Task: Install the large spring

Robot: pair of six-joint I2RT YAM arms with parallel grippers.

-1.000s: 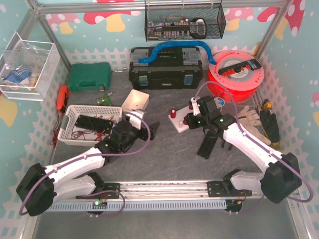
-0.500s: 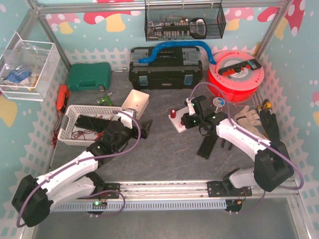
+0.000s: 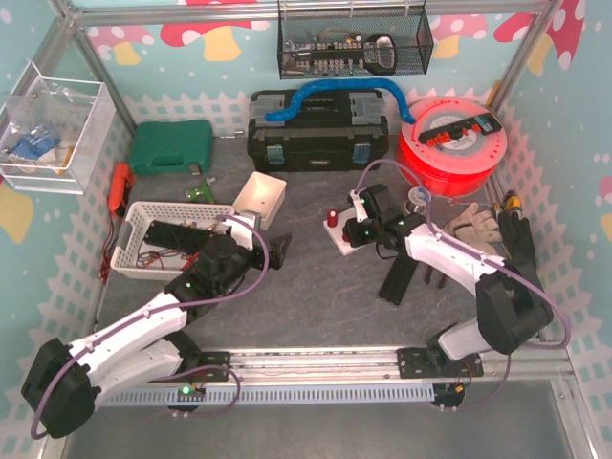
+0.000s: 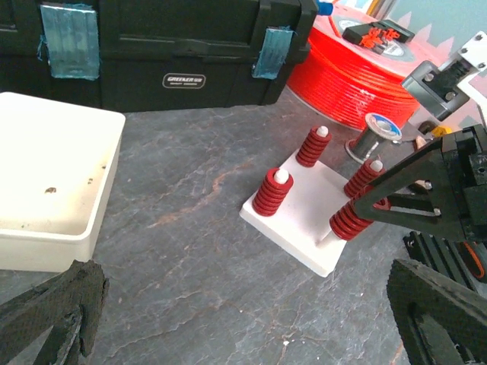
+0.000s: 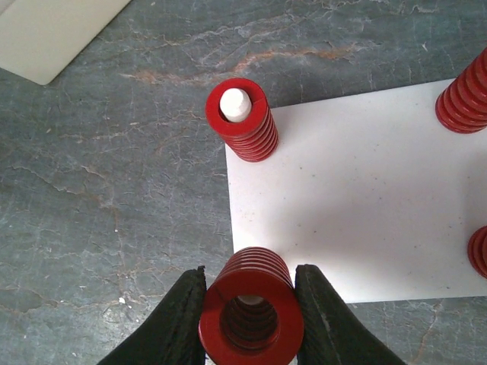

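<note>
The foot of the near corner peg (image 5: pixel 251 300) is still bare below the large red spring's coils, so my right gripper will next lower the spring straight down over the peg.
A white base plate (image 5: pixel 358 198) (image 4: pixel 304 201) (image 3: pixel 341 241) lies on the slate table with pegs at its corners. Red springs sit on three pegs (image 4: pixel 272 192) (image 4: pixel 313 146) (image 4: pixel 364 176). My right gripper (image 5: pixel 249 304) (image 3: pixel 357 231) is shut on the large red spring (image 5: pixel 251 312) (image 4: pixel 348 220). That spring hangs tilted over the plate's near corner peg, whose white tip shows inside the bore. The bare foot of the peg shows below it. My left gripper (image 4: pixel 247 312) (image 3: pixel 277 251) is open and empty, high over the table, left of the plate.
A white bin (image 4: pixel 46 182) (image 3: pixel 260 196) lies just left of the plate. Behind stand a black toolbox (image 3: pixel 317 129) and a red spool (image 3: pixel 449 143). A solder reel (image 4: pixel 378 129), a black stand (image 3: pixel 400 277), gloves (image 3: pixel 478 225) and a white basket (image 3: pixel 172 239) are nearby.
My right gripper has carried the spring a little left, onto the plate's near corner peg. The left arm has drawn back slightly to the left, its gripper still open.
</note>
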